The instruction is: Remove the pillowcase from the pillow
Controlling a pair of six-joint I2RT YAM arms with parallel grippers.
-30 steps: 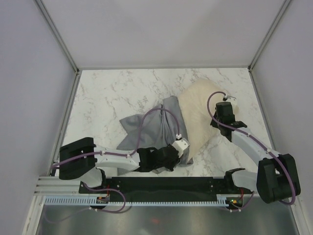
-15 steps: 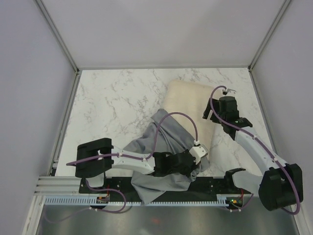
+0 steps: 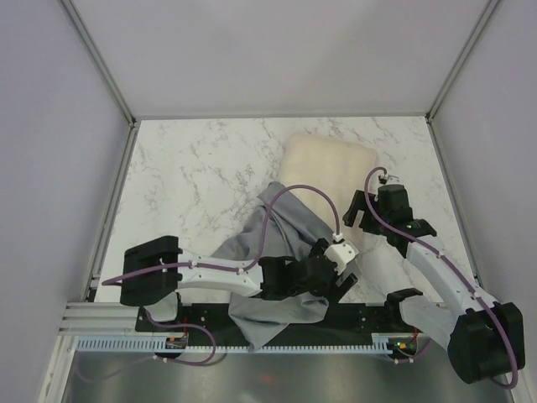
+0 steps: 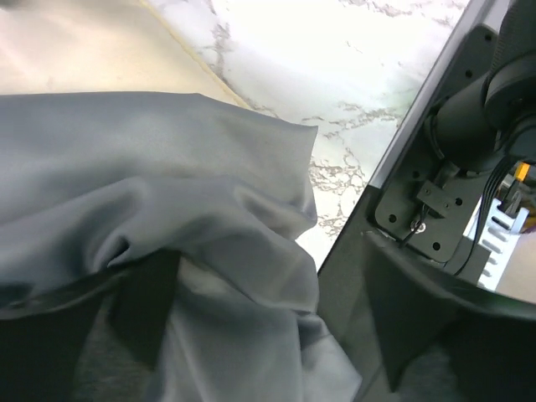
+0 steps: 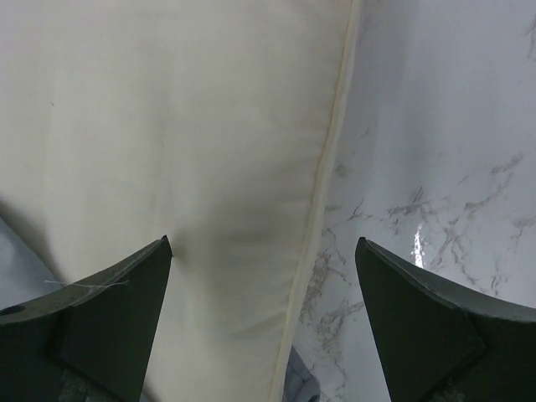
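Note:
My left gripper will swing across onto the pillowcase's edge away from the pillow (image 3: 329, 168). That edge is outward of the gripper and to its left in the top view.
The cream pillow (image 3: 329, 168) lies flat at the back right of the table, its seamed edge (image 5: 331, 167) under my right gripper. The grey pillowcase (image 3: 281, 239) lies crumpled from the pillow's near-left corner to the front rail, covering that corner. My left gripper (image 3: 336, 270) is low over the case's right edge. In the left wrist view its jaws stand wide, with loose grey folds (image 4: 209, 251) lying between the fingers (image 4: 142, 310). My right gripper (image 3: 362, 210) hovers open above the pillow's near-right edge, touching nothing (image 5: 264, 276).
Marble tabletop (image 3: 193, 176) enclosed by white walls at the back and sides. The black base rail (image 3: 361, 317) and the right arm's mount (image 4: 469, 142) sit close to my left gripper. Part of the case hangs over the rail (image 3: 268, 323).
The left arm dragged the grey case to the right, part of it over the front rail. Both grippers opened. The pillow dropped flat, and the right gripper let go and drew back.

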